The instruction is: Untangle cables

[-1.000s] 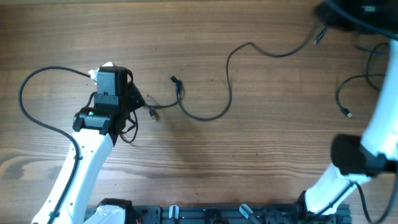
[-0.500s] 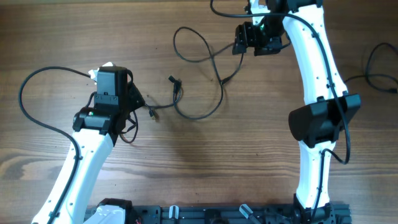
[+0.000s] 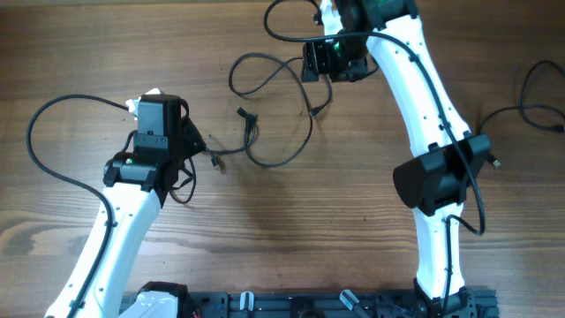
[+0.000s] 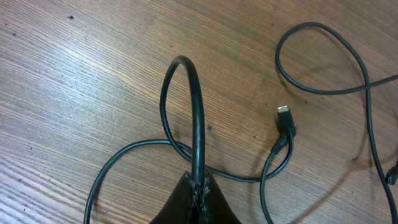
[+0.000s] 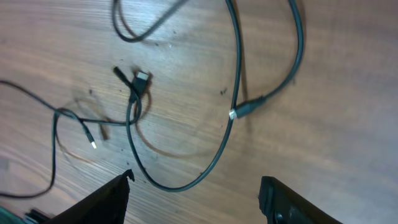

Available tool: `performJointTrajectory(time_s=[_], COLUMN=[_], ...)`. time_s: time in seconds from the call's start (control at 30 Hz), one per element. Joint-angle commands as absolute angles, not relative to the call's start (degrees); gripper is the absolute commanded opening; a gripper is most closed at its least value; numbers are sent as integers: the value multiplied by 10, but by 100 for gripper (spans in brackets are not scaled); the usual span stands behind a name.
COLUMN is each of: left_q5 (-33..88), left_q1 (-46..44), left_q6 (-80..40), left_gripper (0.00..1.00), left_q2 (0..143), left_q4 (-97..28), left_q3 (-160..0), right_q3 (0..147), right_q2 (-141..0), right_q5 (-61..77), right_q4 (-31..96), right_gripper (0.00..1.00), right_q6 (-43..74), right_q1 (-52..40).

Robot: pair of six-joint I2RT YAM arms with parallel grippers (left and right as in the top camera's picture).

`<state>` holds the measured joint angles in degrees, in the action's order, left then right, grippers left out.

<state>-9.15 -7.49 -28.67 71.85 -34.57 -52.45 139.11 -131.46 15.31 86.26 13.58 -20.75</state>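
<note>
The cable in my left gripper runs over the cable (image 3: 232, 151) (image 4: 241, 178) beside the silver-tipped plug, so my gripper will turn, shift there to the right in the overhead view, and release.
Thin black cables (image 3: 282, 164) lie in loose loops across the table's middle, with small plugs (image 3: 244, 112) at their ends. My left gripper (image 3: 192, 141) is at the left, shut on one cable (image 4: 198, 112) that arches up from its tips (image 4: 200, 186). A silver-tipped plug (image 4: 285, 118) lies just to the right of it. My right gripper (image 3: 307, 60) hovers at the top centre, open, over the upper loops. Between its spread fingers (image 5: 106, 199) runs a curve of cable (image 5: 180, 185) on the wood below. Nothing is held there. A plug (image 5: 235, 113) lies further out.
More thin black cable (image 3: 537, 93) lies at the far right edge of the table. The left arm's own thick cable (image 3: 35, 141) loops out to the left. The right arm (image 3: 441, 172) stretches across the right side of the table.
The right arm swung from the far right corner to the top centre and its gripper opened. The long cable came left with it and now lies bunched in loops. The left arm is unmoved.
</note>
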Motion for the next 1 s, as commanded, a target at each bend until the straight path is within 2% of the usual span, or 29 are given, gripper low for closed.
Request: performJointTrajectory(time_s=[0.0,0.13,0.33,0.63,0.7,0.8,0.97], left_q5=[-95,-95,-95,-95,-95,-95,-95], left_q1=[-73,-73,-73,-73,-73,-73,-73], left_q6=[-290,-290,-290,-290,-290,-290,-290], left_gripper=[4,4,4,4,4,4,4], left_q2=[720,720,720,720,720,720,720], left_q4=[-345,-345,-345,-345,-345,-346,-346], left_q3=[-525,-525,-525,-525,-525,-525,-525], right_q3=[1303,1193,1134,1056,1054,1071,1181], right_q2=[-1318,-1318,-1318,-1318,-1318,-1315,-1273], right_q5=[136,170,178,149,149,148,177], right_q4=[854,801,741,677,660,636,668], right_gripper=[69,69,67,45,34,5,4], right_q6=[201,201,216,247,247,246,218], right_q1=[-220,-240,-263,-267,-267,-257,-201])
